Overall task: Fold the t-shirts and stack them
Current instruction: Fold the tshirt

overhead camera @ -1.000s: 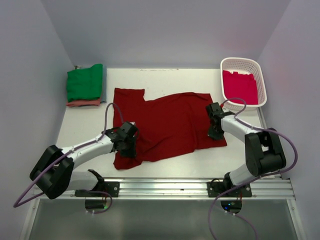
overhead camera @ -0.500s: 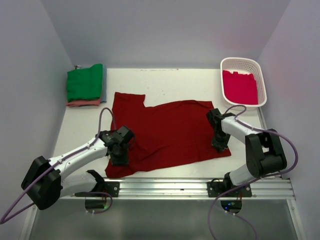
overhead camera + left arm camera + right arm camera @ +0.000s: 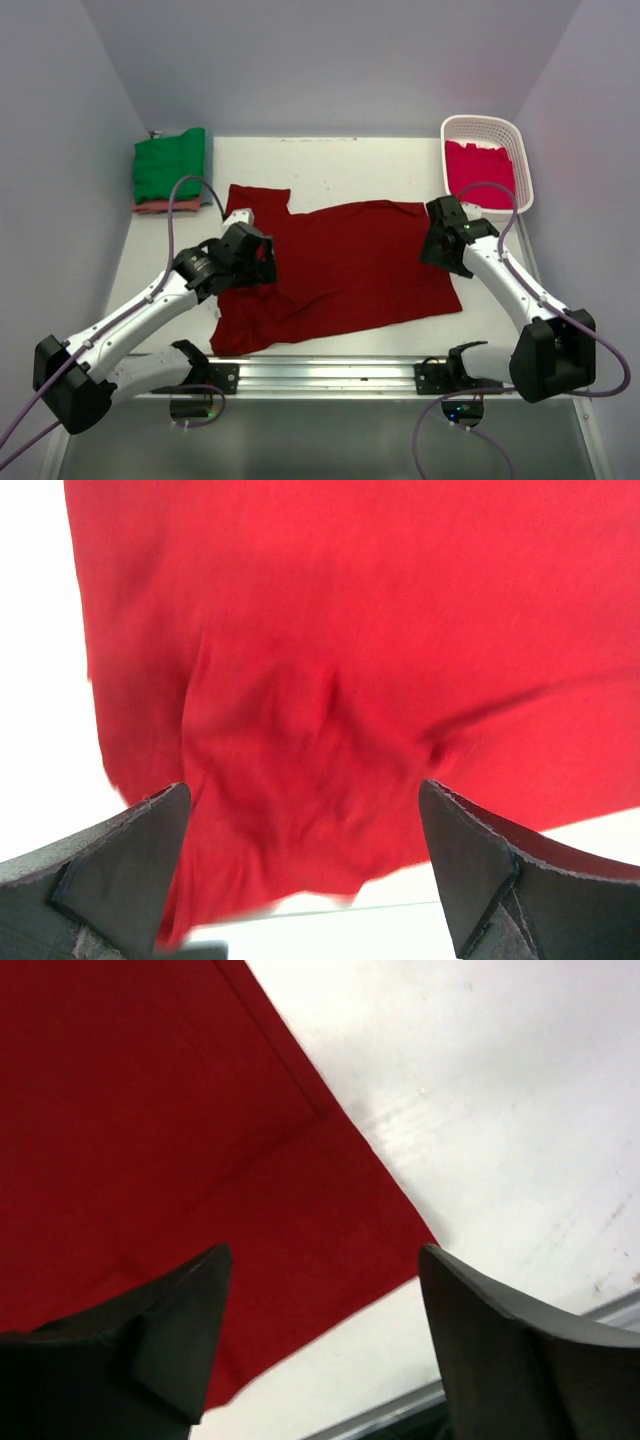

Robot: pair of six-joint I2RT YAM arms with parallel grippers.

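Observation:
The open fingers of my left gripper hang short of the edge of the shirt. My left gripper needs to move outward, then down, to close on the shirt's far corner [image 3: 233, 189] by the green stack.
A large dark red t-shirt [image 3: 345, 268] lies spread out on the white table [image 3: 330, 165], its near hem close to the front rail. My left gripper [image 3: 256, 264] hangs open above the shirt's left part, with nothing between its fingers; in the left wrist view the wrinkled red cloth [image 3: 330, 660] lies below the open gripper [image 3: 303, 810]. My right gripper [image 3: 441, 243] is open over the shirt's right edge; in the right wrist view the shirt's corner [image 3: 150, 1140] shows beneath the open gripper [image 3: 325, 1260]. A crimson-pink t-shirt [image 3: 480, 172] lies in the basket.
A white lattice basket [image 3: 484, 122] stands at the back right. At the back left sits a folded stack with a green shirt [image 3: 170, 165] on top of a salmon-pink one [image 3: 165, 206]. A metal rail [image 3: 330, 375] runs along the near edge.
Both grippers opened and let go of the dark red shirt's sides, then rose and drew back from the near edge. The shirt now lies spread nearer the front rail.

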